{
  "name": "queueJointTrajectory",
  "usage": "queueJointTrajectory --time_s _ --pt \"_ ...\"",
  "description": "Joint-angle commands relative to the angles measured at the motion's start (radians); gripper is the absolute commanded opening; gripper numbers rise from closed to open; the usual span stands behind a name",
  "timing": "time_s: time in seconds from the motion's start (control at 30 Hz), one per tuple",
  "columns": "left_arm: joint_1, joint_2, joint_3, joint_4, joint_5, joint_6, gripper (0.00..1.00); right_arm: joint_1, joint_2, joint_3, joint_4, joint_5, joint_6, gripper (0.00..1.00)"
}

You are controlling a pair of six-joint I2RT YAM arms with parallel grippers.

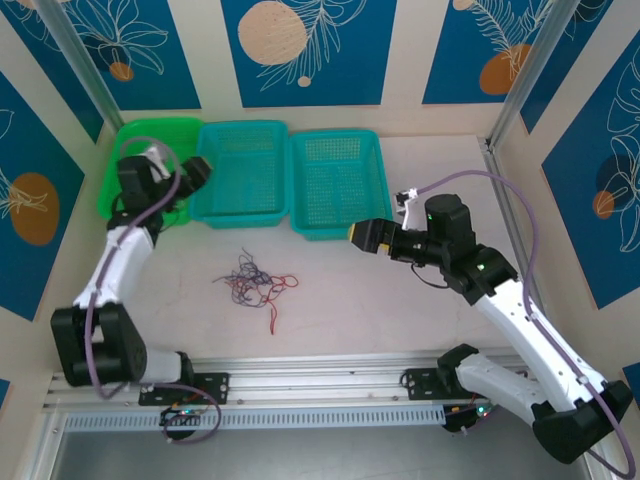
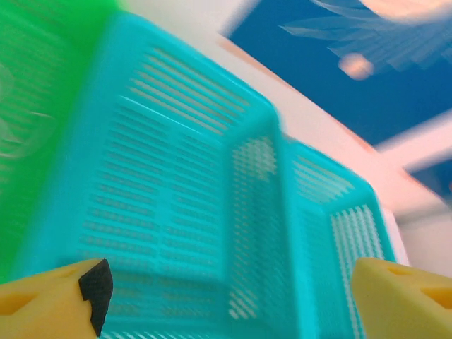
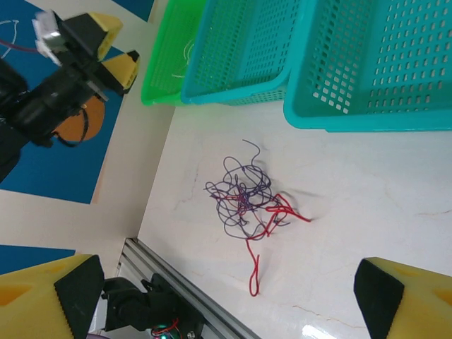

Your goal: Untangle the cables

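Observation:
I should next move my right gripper across toward the tangle (image 3: 246, 200) and lower it onto the nearest bends of the red cable, because they stick out clear of the purple wires.
The cables (image 1: 254, 281) lie in a loose tangle on the white table, thin dark purple and red wires knotted together. In the right wrist view the tangle (image 3: 246, 200) sits in mid-frame, with one red loop (image 3: 253, 274) trailing toward the front rail. My right gripper (image 3: 226, 304) hangs open above and to the right of it, nothing between its yellow fingers (image 3: 406, 296). My left gripper (image 1: 195, 172) is open and empty over the near rims of the green and middle baskets. In its own view the left gripper (image 2: 226, 311) faces the teal basket.
Three baskets stand in a row at the back: green (image 1: 150, 140), teal (image 1: 245, 170) and teal (image 1: 335, 180). A faint white wire (image 3: 185, 53) lies in the green one. An aluminium rail (image 1: 320, 385) runs along the front edge. Walls close in both sides.

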Motion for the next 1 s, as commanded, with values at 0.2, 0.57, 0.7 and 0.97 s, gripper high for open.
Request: queueJointTrajectory --time_s 0.2,0.57,0.7,0.97 --pt "-0.486 -0.308 -0.186 -0.195 -0.226 0.093 0.86 0.125 0.188 0.004 0.099 -0.007 -0.069 0.94" --pt "-0.672 -0.292 -0.375 -0.346 -0.578 0.157 0.93 0.299 0.482 -0.006 0.288 0.180 -0.262 0.93" --pt "-0.586 -0.247 -0.403 -0.322 -0.527 0.154 0.93 0.344 0.599 -0.006 0.372 0.225 -0.315 0.91" --pt "-0.469 -0.087 -0.422 -0.246 -0.348 0.138 0.93 0.415 0.854 0.107 0.372 0.267 -0.373 0.78"
